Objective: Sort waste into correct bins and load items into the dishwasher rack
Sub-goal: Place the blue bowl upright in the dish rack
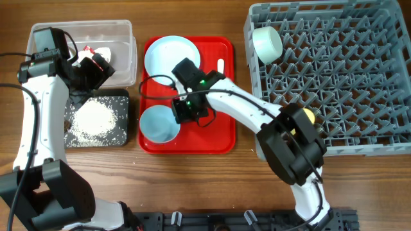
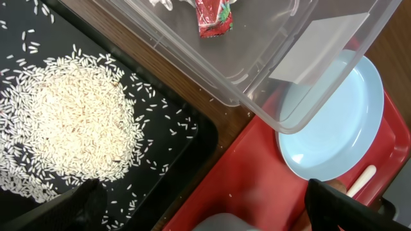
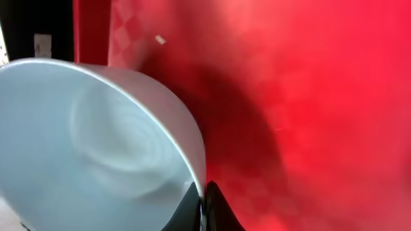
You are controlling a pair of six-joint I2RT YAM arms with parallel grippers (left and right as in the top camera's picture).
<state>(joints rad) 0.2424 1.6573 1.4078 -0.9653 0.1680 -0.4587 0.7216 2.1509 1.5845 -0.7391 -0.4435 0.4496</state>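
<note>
The right gripper lifts the second bowl across next, lowers and releases it, since empty rack wires are waiting for it farther to the right of my gripper in the overhead view.
My right gripper (image 1: 185,110) is shut on the rim of a pale blue bowl (image 1: 157,125) at the front of the red tray. The right wrist view shows the jaws (image 3: 204,196) pinching that bowl's (image 3: 96,141) wall. The pale blue plate (image 1: 168,54) and white spoon (image 1: 220,66) lie at the tray's back. My left gripper (image 1: 96,67) is open and empty over the near corner of the clear bin (image 1: 125,38), which holds the wrapper (image 2: 212,16). Rice (image 1: 93,119) lies in the black bin (image 1: 122,138). A second bowl (image 1: 266,42) and the yellow cup (image 1: 309,116) are in the dishwasher rack (image 1: 347,70). A brown wooden spoon on the tray is partly in view.
The red tray (image 1: 221,138) lies between the bins and the rack. In the left wrist view, my open fingers (image 2: 209,215) frame the gap between the black bin (image 2: 186,141) and the tray (image 2: 250,167), with the plate (image 2: 334,122) and spoon (image 2: 361,178) at right.
</note>
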